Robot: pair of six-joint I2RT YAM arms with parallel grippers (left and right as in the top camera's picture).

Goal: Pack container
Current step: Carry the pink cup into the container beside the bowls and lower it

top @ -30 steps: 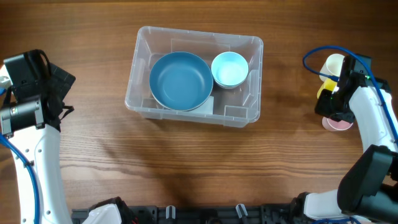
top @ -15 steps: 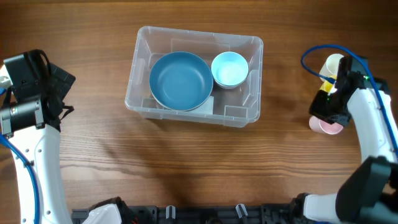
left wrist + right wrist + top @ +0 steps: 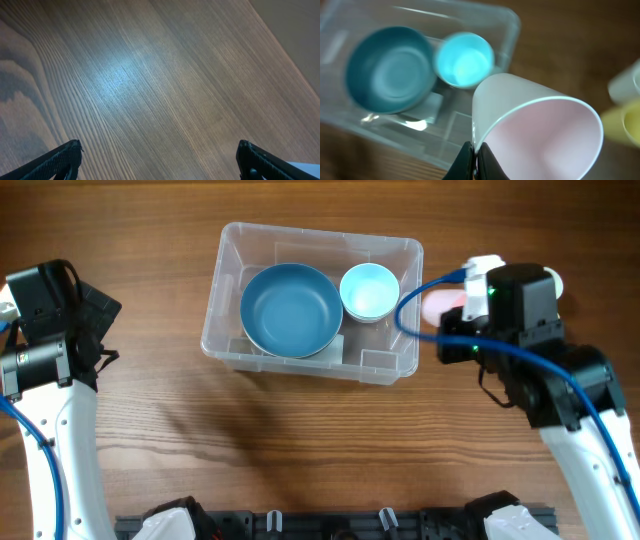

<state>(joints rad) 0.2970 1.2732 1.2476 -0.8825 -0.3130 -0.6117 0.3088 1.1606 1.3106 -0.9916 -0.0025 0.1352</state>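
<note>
Next, my right gripper goes to the left in the overhead view and down to release, since the container's bowl-free near corner (image 3: 370, 348) (image 3: 454, 112) lies below it on that side.
The clear plastic container (image 3: 384, 370) stands at the middle of the table. It holds a large blue bowl (image 3: 290, 310) and a small light-blue bowl (image 3: 370, 290). It shows blurred in the right wrist view (image 3: 445, 135) with both bowls (image 3: 385, 70) (image 3: 464, 60). My right gripper (image 3: 476, 162) is shut on the rim of a pale pink cup (image 3: 540, 130). In the overhead view the cup (image 3: 438, 304) is held in the air just right of the container's right wall. My left gripper (image 3: 160, 160) is open and empty over bare wood at the far left.
A yellow cup (image 3: 626, 122) and a white cup (image 3: 625, 82) stand to the right of the pink cup. My left arm (image 3: 50, 330) stays at the table's left edge, apart from the container.
My right arm has lifted the pink cup off the table at the far right and carried it left and up to the container's right side. The left arm has not moved.
</note>
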